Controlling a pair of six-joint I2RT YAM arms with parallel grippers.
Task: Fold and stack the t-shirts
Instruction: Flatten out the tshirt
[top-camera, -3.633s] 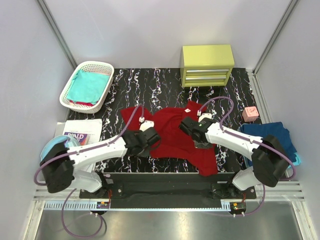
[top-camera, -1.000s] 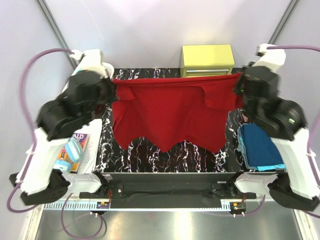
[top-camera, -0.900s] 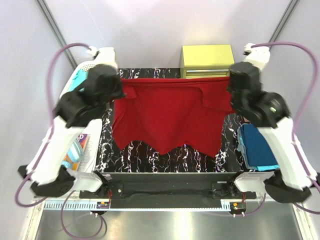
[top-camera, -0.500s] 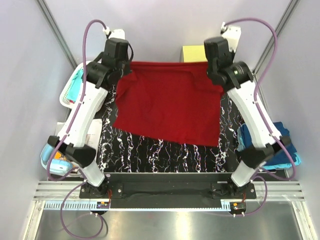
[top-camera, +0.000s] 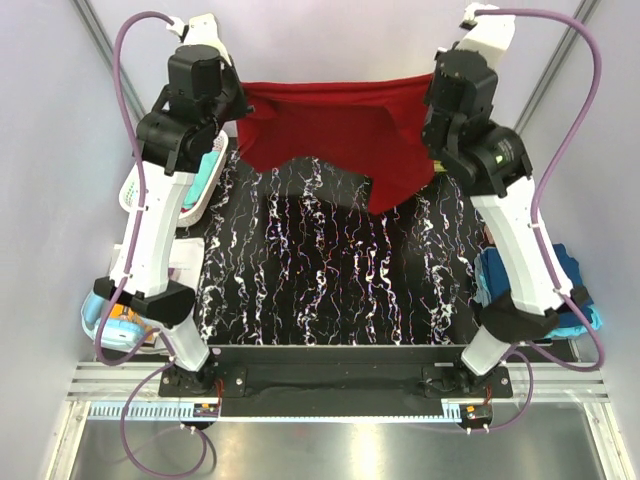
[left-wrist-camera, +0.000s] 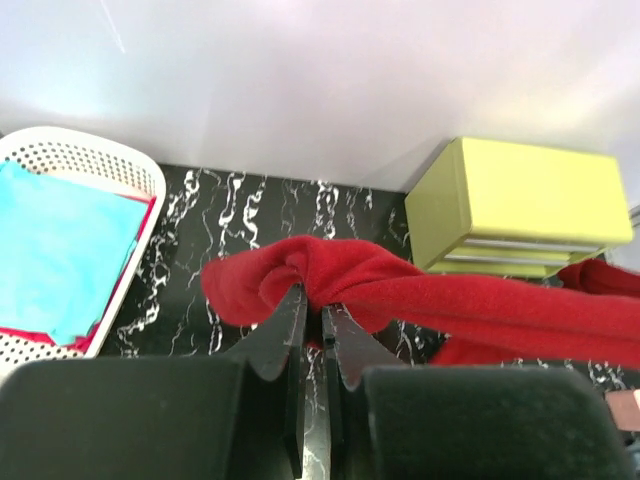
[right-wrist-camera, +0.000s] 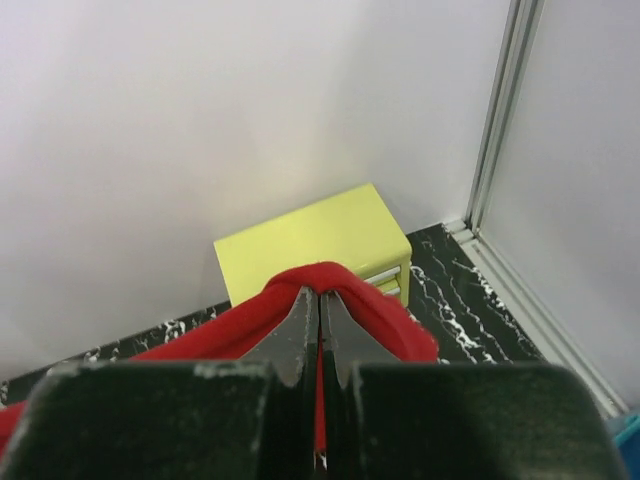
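Note:
I will next move my left gripper down and back toward my base and let go of the shirt's corner on the near part of the marbled tabletop, which is bare.
The dark red t-shirt (top-camera: 340, 125) hangs stretched between my two raised grippers high over the far end of the table. My left gripper (top-camera: 243, 95) is shut on its left corner, seen bunched at the fingertips in the left wrist view (left-wrist-camera: 312, 290). My right gripper (top-camera: 432, 85) is shut on its right corner, seen in the right wrist view (right-wrist-camera: 319, 285). A teal t-shirt (top-camera: 205, 170) lies in the white basket (left-wrist-camera: 120, 165). A navy t-shirt (top-camera: 520, 275) lies folded at the right table edge over a light blue one (top-camera: 590, 318).
A yellow drawer unit (right-wrist-camera: 310, 245) stands at the far right, mostly hidden behind the shirt in the top view. The black marbled tabletop (top-camera: 330, 270) lies below. A book and a blue U-shaped cushion (top-camera: 105, 310) sit at the left edge. Grey walls close in on three sides.
Both arms have lifted the dark red t-shirt off the table and carried it up and toward the far wall, stretched wide; its hem now hangs free above the far table end.

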